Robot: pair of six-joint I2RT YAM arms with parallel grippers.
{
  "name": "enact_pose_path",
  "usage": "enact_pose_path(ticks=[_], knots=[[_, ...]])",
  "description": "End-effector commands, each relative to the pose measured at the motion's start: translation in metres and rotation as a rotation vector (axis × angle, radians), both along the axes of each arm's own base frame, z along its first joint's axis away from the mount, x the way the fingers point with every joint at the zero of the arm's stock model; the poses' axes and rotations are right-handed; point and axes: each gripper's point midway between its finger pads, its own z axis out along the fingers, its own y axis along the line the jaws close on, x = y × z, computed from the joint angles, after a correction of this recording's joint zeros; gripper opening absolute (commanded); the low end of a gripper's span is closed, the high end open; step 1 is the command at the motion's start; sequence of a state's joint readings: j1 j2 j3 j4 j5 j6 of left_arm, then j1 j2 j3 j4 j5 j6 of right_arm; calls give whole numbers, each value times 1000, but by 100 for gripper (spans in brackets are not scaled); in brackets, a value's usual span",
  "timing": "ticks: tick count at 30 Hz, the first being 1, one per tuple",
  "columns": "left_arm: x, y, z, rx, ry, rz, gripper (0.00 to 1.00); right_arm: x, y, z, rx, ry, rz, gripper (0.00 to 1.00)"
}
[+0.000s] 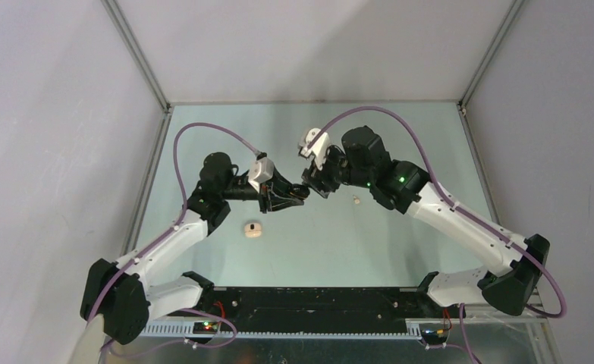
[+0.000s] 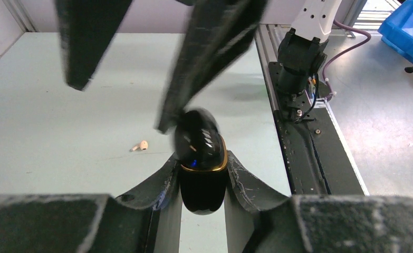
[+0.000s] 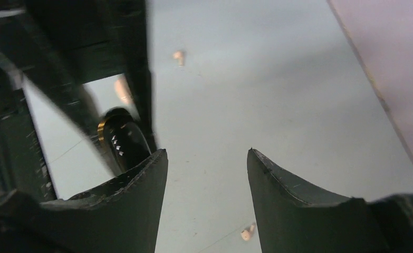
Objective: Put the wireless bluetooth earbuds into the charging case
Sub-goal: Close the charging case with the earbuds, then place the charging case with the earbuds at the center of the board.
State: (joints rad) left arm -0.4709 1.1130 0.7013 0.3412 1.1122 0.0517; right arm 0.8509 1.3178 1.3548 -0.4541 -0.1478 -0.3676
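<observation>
The left gripper will lower the case onto bare tabletop beside the earbud point(image 1: 356, 201), which is below the gripper and to its right in the top view, and let go of the case there.
My left gripper point(image 1: 295, 194) point(image 2: 201, 157) is shut on a glossy black egg-shaped case with a gold band point(image 2: 201, 190) and holds it above the table. Its upper half looks tilted. It also shows in the right wrist view point(image 3: 125, 143). My right gripper point(image 1: 315, 184) point(image 3: 207, 153) is open. One of its fingers point(image 2: 204, 58) is right against the top of the black case. The beige charging case point(image 1: 253, 229) with a dark spot lies on the table, apart from both grippers. A cream-white earbud point(image 1: 356, 201) point(image 2: 141, 145) lies on the table. A second cream piece point(image 3: 179, 57) lies farther off.
The black base rail point(image 1: 316, 303) runs along the near edge, with the right arm's base point(image 2: 299, 58) on it. Grey walls close in the left, far and right sides. Purple cables loop above both arms.
</observation>
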Motion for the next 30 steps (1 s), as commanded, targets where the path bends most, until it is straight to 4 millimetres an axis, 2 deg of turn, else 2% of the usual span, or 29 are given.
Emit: enact_pose_path(ticks=[1,2,3,4,6,9,11,13,14,15,16,18,22,25,29,30], knots=[[-1,-2,12,-20,-36,-14,2,-53,3,19,2,-1,246,61],[-1,-2,11,-19,-35,-14,2,-66,5,26,10,-6,326,62],[-1,-1,12,-20,-36,-12,2,-75,2,23,-6,19,358,65],[-1,-2,12,-20,-36,-13,2,-83,0,32,11,8,391,68],[-1,-2,11,-18,-33,-13,2,-86,-5,41,30,-3,387,70],[1,-2,11,-17,-32,-10,2,-79,-12,47,39,-20,348,71],[2,-2,10,-15,-25,-4,2,-67,-16,47,42,-37,298,73],[9,-3,10,-11,-16,32,2,-41,-23,45,38,-56,151,77],[13,-3,10,-9,-12,48,2,-29,-26,49,51,-80,103,83],[19,-3,9,0,1,75,2,-15,-34,47,40,-89,18,85],[23,-4,5,8,15,87,2,-3,-40,51,52,-108,-38,94],[34,-4,1,27,38,125,1,21,-59,52,62,-131,-162,99],[64,0,-5,56,94,218,0,54,-96,46,88,-131,-321,99],[90,8,-7,66,126,301,1,72,-116,35,93,-92,-391,99],[123,10,-25,113,177,409,1,83,-123,25,73,-78,-429,99],[130,9,-25,111,194,429,1,85,-125,23,63,-78,-440,99]])
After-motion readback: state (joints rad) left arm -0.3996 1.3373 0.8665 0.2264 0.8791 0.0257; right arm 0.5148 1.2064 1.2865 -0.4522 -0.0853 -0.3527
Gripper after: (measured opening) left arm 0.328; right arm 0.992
